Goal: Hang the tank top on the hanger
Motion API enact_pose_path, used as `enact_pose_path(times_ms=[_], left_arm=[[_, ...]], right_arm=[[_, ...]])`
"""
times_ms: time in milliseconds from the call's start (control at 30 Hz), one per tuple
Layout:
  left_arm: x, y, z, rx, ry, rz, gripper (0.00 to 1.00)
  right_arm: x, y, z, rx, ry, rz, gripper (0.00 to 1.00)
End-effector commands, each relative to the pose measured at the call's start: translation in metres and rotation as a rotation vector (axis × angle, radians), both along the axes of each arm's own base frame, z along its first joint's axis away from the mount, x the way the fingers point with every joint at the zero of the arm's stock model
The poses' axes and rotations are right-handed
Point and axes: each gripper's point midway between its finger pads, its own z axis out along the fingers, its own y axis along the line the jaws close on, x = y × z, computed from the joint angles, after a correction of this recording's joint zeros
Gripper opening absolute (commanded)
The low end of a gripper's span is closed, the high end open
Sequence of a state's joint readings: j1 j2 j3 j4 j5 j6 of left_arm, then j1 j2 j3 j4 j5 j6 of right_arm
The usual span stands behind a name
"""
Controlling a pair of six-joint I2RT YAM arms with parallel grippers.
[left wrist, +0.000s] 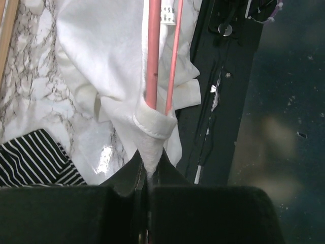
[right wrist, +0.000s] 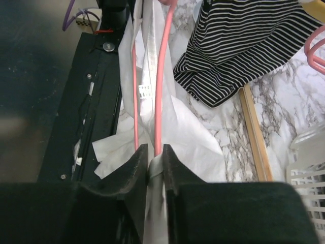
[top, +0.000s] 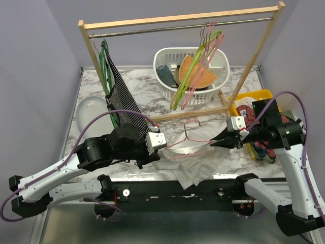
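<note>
Next, my left gripper rises outward and turns, bringing the pink hanger's hook onto the metal bar point(top: 111, 34) beside the striped garment, since that part of the bar is bare. It then releases the white strap at the hanger's end.
The white tank top point(top: 189, 163) lies crumpled on the marble near the table's front edge, draped over the thin pink hanger point(top: 190, 138), whose hook points toward the rack. My left gripper point(top: 152, 154) is shut on a bunched strap of the tank top point(left wrist: 101, 56), just below the hanger's two pink wires point(left wrist: 153, 61). At the hanger's other end, my right gripper point(top: 214, 144) is shut on white fabric of the tank top point(right wrist: 183, 132). The pink hanger wire point(right wrist: 161, 76) ends right at its fingertips.
A wooden clothes rack point(top: 177, 20) spans the back, with a striped garment point(top: 122, 99) hanging at its left. A white basket point(top: 167, 86) stands at the back, and more hangers hang from the rack's rod. A yellow bin point(top: 254, 96) of clothes stands at the right. The black base rail point(left wrist: 223, 76) runs along the near edge.
</note>
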State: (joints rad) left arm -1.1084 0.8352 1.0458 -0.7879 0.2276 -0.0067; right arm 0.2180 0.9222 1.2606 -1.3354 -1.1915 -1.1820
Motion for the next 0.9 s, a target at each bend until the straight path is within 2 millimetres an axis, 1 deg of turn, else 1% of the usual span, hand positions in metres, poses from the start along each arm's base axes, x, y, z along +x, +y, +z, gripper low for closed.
enact_pose_path(times_ms=[0,33,67,100,133,200,233,267,300,333,367,400,433,467,567,633,667,700,767,800,867], left_arm=[[0.001,0.019,-0.002,-0.001,0.093,0.158,0.00],[-0.001,0.020,-0.003,-0.003,0.108,0.170,0.00],[-0.003,0.022,-0.004,-0.001,0.126,0.179,0.00],[-0.005,0.024,-0.003,-0.005,0.145,0.193,0.00],[-0.006,0.027,-0.005,0.003,0.153,0.201,0.00],[-0.009,0.036,-0.010,0.034,0.167,0.217,0.00],[-0.008,0.039,-0.012,0.047,0.170,0.232,0.00],[-0.011,0.045,-0.015,0.067,0.178,0.238,0.00],[-0.012,0.048,-0.014,0.065,0.176,0.242,0.00],[-0.012,0.051,-0.014,0.069,0.177,0.248,0.00],[-0.014,0.056,-0.014,0.083,0.179,0.250,0.00],[-0.015,0.060,-0.012,0.080,0.172,0.255,0.00],[-0.015,0.063,-0.013,0.088,0.171,0.263,0.00],[-0.013,0.070,-0.014,0.102,0.165,0.286,0.00],[-0.011,0.076,-0.012,0.090,0.159,0.326,0.00],[-0.010,0.080,-0.010,0.067,0.155,0.351,0.00],[-0.004,0.081,-0.009,0.059,0.139,0.383,0.00],[0.000,0.084,-0.006,0.036,0.125,0.418,0.00],[0.007,0.085,-0.001,-0.004,0.106,0.456,0.00],[0.012,0.088,0.004,-0.028,0.084,0.490,0.00],[0.018,0.089,0.009,-0.065,0.071,0.530,0.00]], right_arm=[[-0.030,-0.003,0.002,-0.001,0.187,-0.001,0.56],[-0.029,-0.003,0.006,-0.003,0.176,-0.005,0.63],[-0.025,-0.003,0.009,-0.006,0.163,-0.020,0.68],[-0.019,-0.006,0.016,-0.025,0.166,-0.062,0.75],[-0.016,-0.007,0.020,-0.027,0.154,-0.085,0.79],[0.000,-0.012,0.031,-0.024,0.113,-0.163,0.85],[0.006,-0.015,0.038,-0.023,0.120,-0.220,0.87],[0.017,-0.021,0.046,-0.009,0.084,-0.274,0.88],[0.022,-0.024,0.049,-0.001,0.100,-0.320,0.89],[0.026,-0.027,0.052,0.009,0.089,-0.356,0.96],[0.038,-0.033,0.058,0.026,0.057,-0.407,0.97],[0.043,-0.036,0.057,0.033,0.076,-0.445,0.97],[0.048,-0.039,0.050,0.036,0.093,-0.471,0.98],[0.060,-0.045,0.052,0.052,0.066,-0.517,0.98],[0.076,-0.055,0.041,0.085,0.099,-0.599,0.99],[0.080,-0.058,0.037,0.110,0.126,-0.623,1.00],[0.086,-0.061,0.034,0.121,0.119,-0.641,1.00],[0.087,-0.063,0.025,0.121,0.140,-0.649,1.00],[0.093,-0.066,0.017,0.130,0.149,-0.670,1.00],[0.094,-0.067,0.006,0.127,0.174,-0.673,1.00],[0.097,-0.069,-0.001,0.129,0.178,-0.679,1.00]])
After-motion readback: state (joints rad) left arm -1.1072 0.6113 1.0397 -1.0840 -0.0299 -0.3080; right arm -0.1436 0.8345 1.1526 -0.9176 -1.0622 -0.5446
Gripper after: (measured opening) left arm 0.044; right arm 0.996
